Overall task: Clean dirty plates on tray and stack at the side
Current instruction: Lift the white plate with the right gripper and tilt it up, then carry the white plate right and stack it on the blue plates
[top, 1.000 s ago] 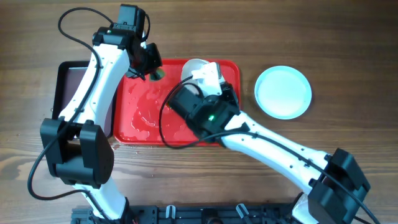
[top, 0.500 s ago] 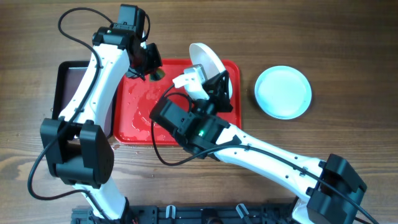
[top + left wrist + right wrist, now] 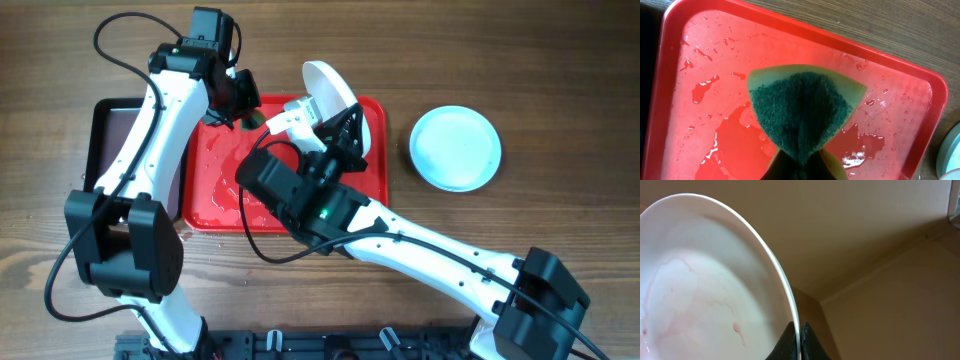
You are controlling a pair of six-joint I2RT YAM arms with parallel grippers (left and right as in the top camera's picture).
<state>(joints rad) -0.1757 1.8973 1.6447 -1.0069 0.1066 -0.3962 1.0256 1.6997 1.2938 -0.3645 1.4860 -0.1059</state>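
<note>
My right gripper should next turn the white plate level and carry it past the tray's edge. Then it should lower the white plate onto the mint-blue plate (image 3: 455, 149), which lies uncovered beside the tray.
My right gripper (image 3: 345, 128) is shut on the rim of a white plate (image 3: 332, 95) and holds it tilted on edge above the red tray (image 3: 225, 190). In the right wrist view the white plate (image 3: 705, 275) shows faint pink smears, with my fingertips (image 3: 800, 336) pinching its rim. My left gripper (image 3: 240, 105) is shut on a green sponge (image 3: 801, 107) above the tray's far left corner. The tray (image 3: 695, 55) is wet with droplets. A mint-blue plate (image 3: 455, 148) lies on the table right of the tray.
A black tray (image 3: 110, 140) lies left of the red tray, partly under my left arm. The wooden table (image 3: 560, 80) surrounds them. My right arm crosses the tray's front right part.
My right gripper has raised the white plate higher above the tray and tipped it up on edge, moving slightly left. My left gripper has stayed in place with the sponge.
</note>
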